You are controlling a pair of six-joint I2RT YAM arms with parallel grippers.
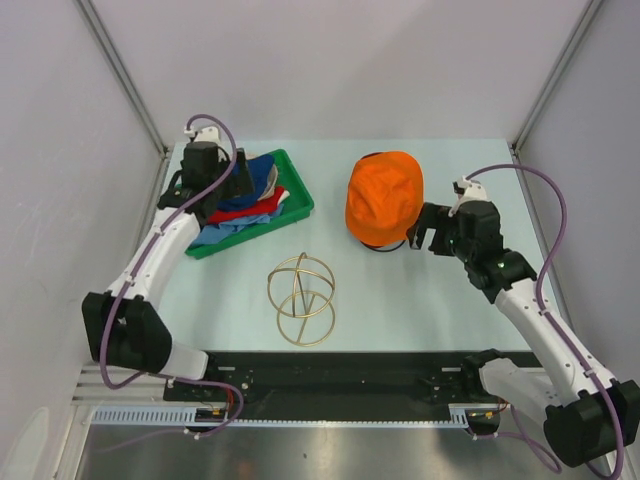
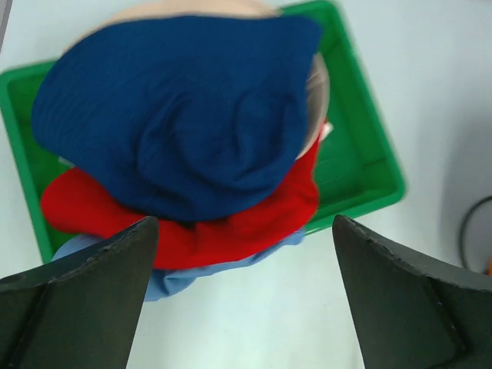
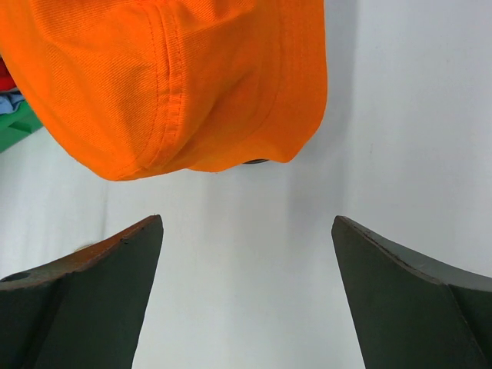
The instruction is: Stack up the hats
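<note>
My left gripper will next go down, to the left in the overhead view, to the far brim of the navy hat [image 2: 184, 115].
An orange hat [image 1: 384, 196] sits at the back middle of the table, draped over a black wire frame whose edge shows beneath it [image 3: 257, 161]. My right gripper [image 1: 418, 232] is open and empty just right of it; the right wrist view shows the orange hat [image 3: 169, 77] ahead of the gripper [image 3: 246, 300]. A navy hat [image 2: 184, 115] lies on top of a red hat [image 2: 231, 227], a light blue hat [image 2: 177, 277] and a beige hat [image 2: 315, 84] in the green tray [image 2: 361, 169]. My left gripper [image 2: 244, 307] is open and empty over the pile's near edge [image 1: 243, 180].
A gold wire globe frame [image 1: 301, 299] stands at the front middle of the table. The green tray [image 1: 300, 195] sits at the back left. Grey walls enclose the table on the left, right and back.
</note>
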